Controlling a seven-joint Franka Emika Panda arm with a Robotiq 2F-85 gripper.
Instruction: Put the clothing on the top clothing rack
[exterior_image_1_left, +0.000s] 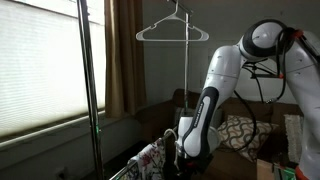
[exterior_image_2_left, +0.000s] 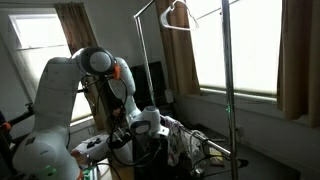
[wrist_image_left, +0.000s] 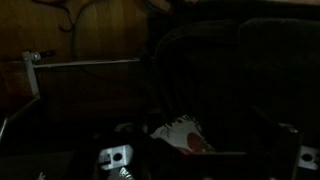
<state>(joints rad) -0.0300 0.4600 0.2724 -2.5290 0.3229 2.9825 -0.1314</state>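
My gripper moves outward and down over a peak of the clothing (exterior_image_1_left: 160, 152) (wrist_image_left: 184, 133) next and closes on it, since that red-flowered peak stands up by my gripper's fingers.
The clothing (exterior_image_1_left: 150, 158), white with dark leaves and red flowers, hangs draped over the low metal rail in front of the sofa; it shows in both exterior views. My gripper (exterior_image_1_left: 171, 143) is lowered close to it but is not touching it yet (exterior_image_2_left: 155, 124). In the dark wrist view a peak of the clothing (wrist_image_left: 185, 135) sits at the jaws, but the fingers are too dark to read. The top clothing rack (exterior_image_2_left: 146, 8) is a thin rail high above, on slim uprights (exterior_image_1_left: 186, 70). A white plastic hanger (exterior_image_1_left: 172, 30) hangs from it.
A tall metal pole (exterior_image_1_left: 90, 90) stands in front by the window blinds. A dark sofa with a patterned cushion (exterior_image_1_left: 240, 132) is behind the arm. The low rail (exterior_image_2_left: 215, 150) runs under the clothing. Cables hang off the arm (exterior_image_2_left: 120, 95).
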